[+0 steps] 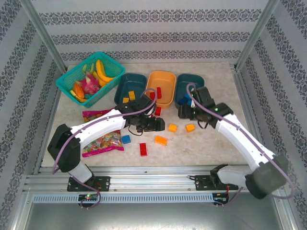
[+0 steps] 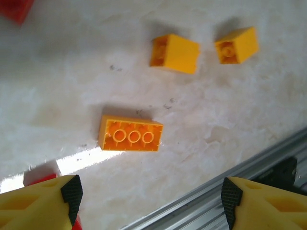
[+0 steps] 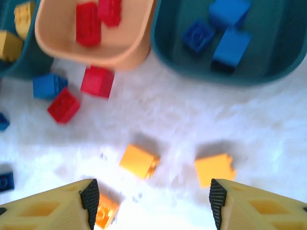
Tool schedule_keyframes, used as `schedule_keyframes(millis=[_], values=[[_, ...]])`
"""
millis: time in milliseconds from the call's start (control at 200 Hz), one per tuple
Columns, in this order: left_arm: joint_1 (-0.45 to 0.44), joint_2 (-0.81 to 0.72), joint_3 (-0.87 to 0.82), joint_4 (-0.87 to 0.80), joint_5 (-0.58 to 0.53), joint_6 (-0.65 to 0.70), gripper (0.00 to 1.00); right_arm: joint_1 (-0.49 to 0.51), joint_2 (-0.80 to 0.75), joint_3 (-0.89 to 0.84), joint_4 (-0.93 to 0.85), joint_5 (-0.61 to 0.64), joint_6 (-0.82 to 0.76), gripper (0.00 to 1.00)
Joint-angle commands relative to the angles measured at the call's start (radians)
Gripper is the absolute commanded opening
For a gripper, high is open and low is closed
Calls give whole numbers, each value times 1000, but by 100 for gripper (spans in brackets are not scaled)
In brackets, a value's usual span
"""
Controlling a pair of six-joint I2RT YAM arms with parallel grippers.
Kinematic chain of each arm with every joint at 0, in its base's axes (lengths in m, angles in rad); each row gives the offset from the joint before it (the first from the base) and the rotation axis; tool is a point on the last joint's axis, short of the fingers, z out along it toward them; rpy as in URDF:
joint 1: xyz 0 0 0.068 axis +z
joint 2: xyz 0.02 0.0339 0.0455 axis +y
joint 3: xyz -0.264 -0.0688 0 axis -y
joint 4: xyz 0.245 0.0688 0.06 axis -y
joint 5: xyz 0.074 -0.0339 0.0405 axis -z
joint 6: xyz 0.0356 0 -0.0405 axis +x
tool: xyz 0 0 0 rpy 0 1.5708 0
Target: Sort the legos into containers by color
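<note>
The upturned orange brick (image 2: 130, 135) lies on the table beyond my open fingers, with its length running across their opening. I will next turn my left gripper and lower it to close on the brick's long sides.
Three trays stand in a row at the back: a left teal tray (image 1: 136, 82) with yellow bricks, an orange tray (image 1: 165, 79) with red bricks (image 3: 87, 23), and a right teal tray (image 1: 183, 84) with blue bricks (image 3: 229, 44). Loose legos lie in front of them. My left gripper (image 2: 151, 196) is open above the table, and an upturned orange brick (image 2: 130, 135) lies just beyond its fingertips. Two yellow bricks (image 2: 173, 52) (image 2: 236, 45) rest farther out. My right gripper (image 3: 151, 206) is open and empty over those yellow bricks (image 3: 139, 161) (image 3: 214, 169).
Red bricks (image 3: 97, 81) (image 3: 63, 105) and a blue brick (image 3: 48, 85) lie near the orange tray's front. A turquoise basket (image 1: 67, 81) of toy fruit stands back left. Candy bags (image 1: 103, 143) lie at the left. The aluminium rail (image 2: 249, 167) runs along the front edge.
</note>
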Motion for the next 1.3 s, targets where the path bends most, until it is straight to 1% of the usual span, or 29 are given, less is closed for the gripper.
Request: schedule_keyframes(millis=[0, 40, 110, 150, 190, 255, 310, 370, 490, 600, 694, 779, 864, 984, 1179, 1299], values=[[-9, 66, 112, -140, -27, -285, 79, 75, -144, -122, 6, -69, 84, 65], [-8, 99, 158, -170, -25, -312, 80, 108, -200, -161, 16, -85, 100, 65], [-10, 153, 201, -219, -12, -409, 79, 167, -295, -217, 29, -96, 119, 65], [-11, 173, 196, -201, 17, -471, 79, 197, -348, -242, 45, -108, 125, 66], [-14, 185, 179, -187, 43, -568, 78, 219, -393, -262, 51, -114, 133, 67], [-36, 175, 122, -104, 55, -710, 78, 239, -457, -279, 47, -118, 141, 67], [-64, 161, 86, -63, 22, -841, 78, 245, -498, -285, 38, -115, 143, 68], [-96, 155, 79, -44, -29, -948, 78, 244, -529, -284, 23, -108, 140, 69], [-129, 172, 74, -32, -116, -1101, 79, 244, -558, -271, -1, -107, 122, 69], [-142, 205, 60, 16, -141, -1215, 81, 244, -577, -264, -19, -119, 118, 69], [-149, 247, 56, 39, -129, -1286, 80, 244, -600, -267, -31, -120, 119, 69], [-154, 269, 52, 43, -154, -1332, 79, 243, -621, -271, -39, -118, 119, 69], [-154, 290, 27, 117, -171, -1372, 77, 243, -637, -271, -46, -122, 119, 70], [-154, 327, 42, 107, -187, -1372, 72, 242, -656, -283, -47, -134, 125, 70], [-153, 343, 26, 100, -199, -1372, 51, 238, -661, -298, -37, -136, 136, 70], [-147, 340, 19, 112, -211, -1353, 35, 236, -645, -299, -18, -135, 139, 70]])
